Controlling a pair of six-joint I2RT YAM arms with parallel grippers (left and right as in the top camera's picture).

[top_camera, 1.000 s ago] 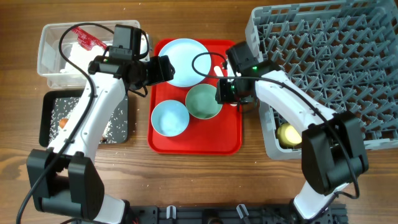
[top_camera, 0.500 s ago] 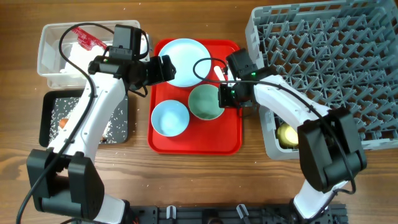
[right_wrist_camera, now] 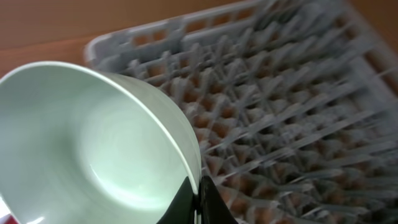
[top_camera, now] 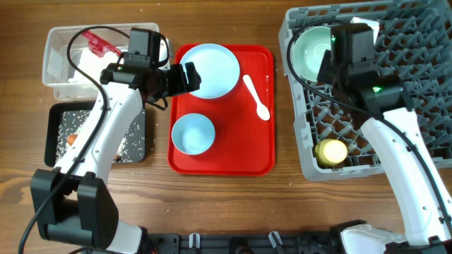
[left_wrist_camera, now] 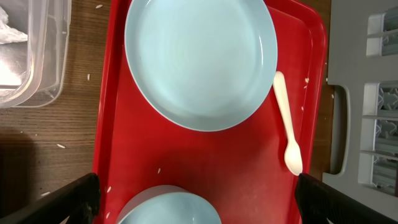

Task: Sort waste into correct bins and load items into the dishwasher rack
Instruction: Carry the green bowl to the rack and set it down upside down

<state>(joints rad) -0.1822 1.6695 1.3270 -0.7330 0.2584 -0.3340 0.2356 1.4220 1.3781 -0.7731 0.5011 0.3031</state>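
The rack's far wires are empty and clear of the yellow cup (top_camera: pixel 330 152). My right gripper should turn next, then go down to those wires and let go of the bowl.
My right gripper (top_camera: pixel 330 62) is shut on the rim of the pale green bowl (top_camera: pixel 311 46) and holds it tilted over the far left corner of the grey dishwasher rack (top_camera: pixel 402 99). In the right wrist view the fingers (right_wrist_camera: pixel 199 196) pinch the bowl's wall (right_wrist_camera: pixel 93 143). My left gripper (top_camera: pixel 182 77) is open and empty, over the left edge of the light blue plate (top_camera: pixel 213 69). The plate (left_wrist_camera: pixel 200 59), white spoon (left_wrist_camera: pixel 286 124) and light blue bowl (left_wrist_camera: pixel 168 210) lie on the red tray (left_wrist_camera: pixel 236 162). A yellow cup (top_camera: pixel 330 152) sits in the rack.
The clear tub (top_camera: pixel 56 70) at far left holds a red wrapper (top_camera: pixel 99 44) and white tissue (top_camera: pixel 88 63). The black tray (top_camera: pixel 56 116) in front of it holds rice grains and an orange piece (top_camera: pixel 72 139). Rice grains are scattered on the red tray.
My right gripper has lifted the pale green bowl off the red tray and carried it right and away, over the rack's far left corner. The left arm has not moved.
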